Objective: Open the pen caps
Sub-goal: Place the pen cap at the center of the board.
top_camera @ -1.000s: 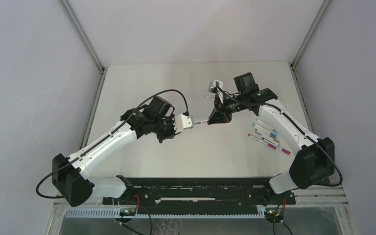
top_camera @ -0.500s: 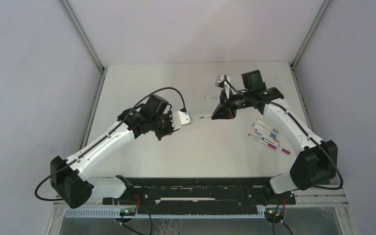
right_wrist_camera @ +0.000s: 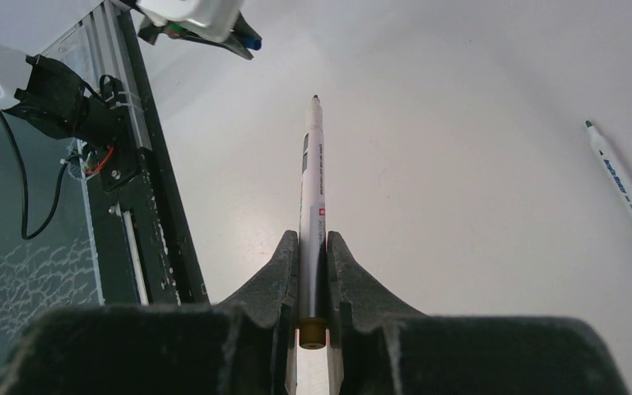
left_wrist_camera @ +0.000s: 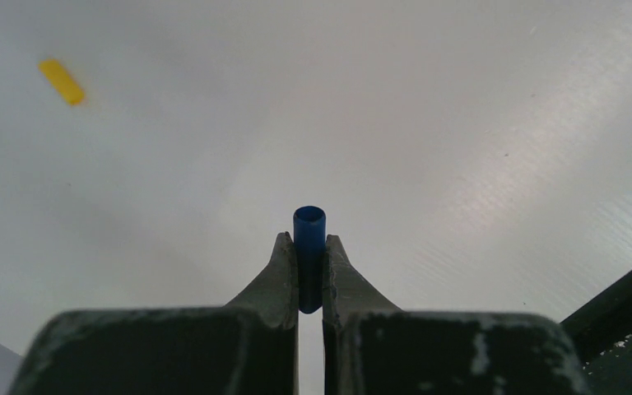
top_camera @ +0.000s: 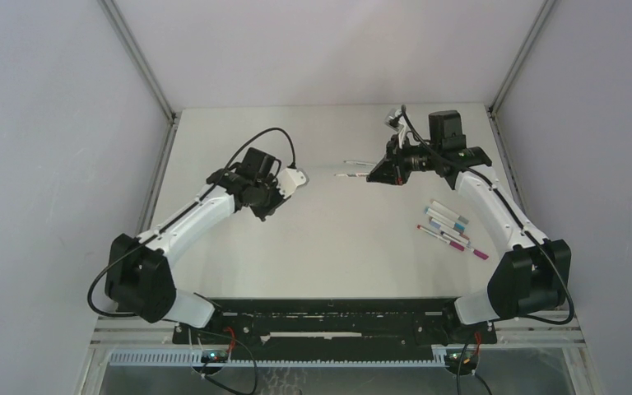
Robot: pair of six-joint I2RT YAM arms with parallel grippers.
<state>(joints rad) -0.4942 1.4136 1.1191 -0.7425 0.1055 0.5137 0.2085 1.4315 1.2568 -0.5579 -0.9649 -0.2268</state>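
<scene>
A gap parts the blue pen cap from the white pen's bare tip; my left gripper will lower to the empty table next and open.
My left gripper [left_wrist_camera: 309,240] is shut on a blue pen cap [left_wrist_camera: 309,239], which stands upright between the fingers with its open mouth facing away. From above, the left gripper [top_camera: 301,174] hangs over the table's middle left. My right gripper [right_wrist_camera: 313,247] is shut on a white pen [right_wrist_camera: 313,177] with a bare dark tip and an orange-brown rear end; in the top view this pen [top_camera: 348,175] points left from the right gripper [top_camera: 372,175]. A clear gap separates the cap from the pen tip. A yellow pen cap [left_wrist_camera: 61,81] lies loose on the table.
An uncapped green-tipped pen [right_wrist_camera: 623,183] lies on the table just behind the held one [top_camera: 355,163]. Several capped pens [top_camera: 448,227] lie in a cluster at the right. The black rail [right_wrist_camera: 148,206] runs along the near table edge.
The two grippers, joined at the pen a second ago, have drawn apart. The left moved back and left with the blue cap, the right back and right with the uncapped pen.
</scene>
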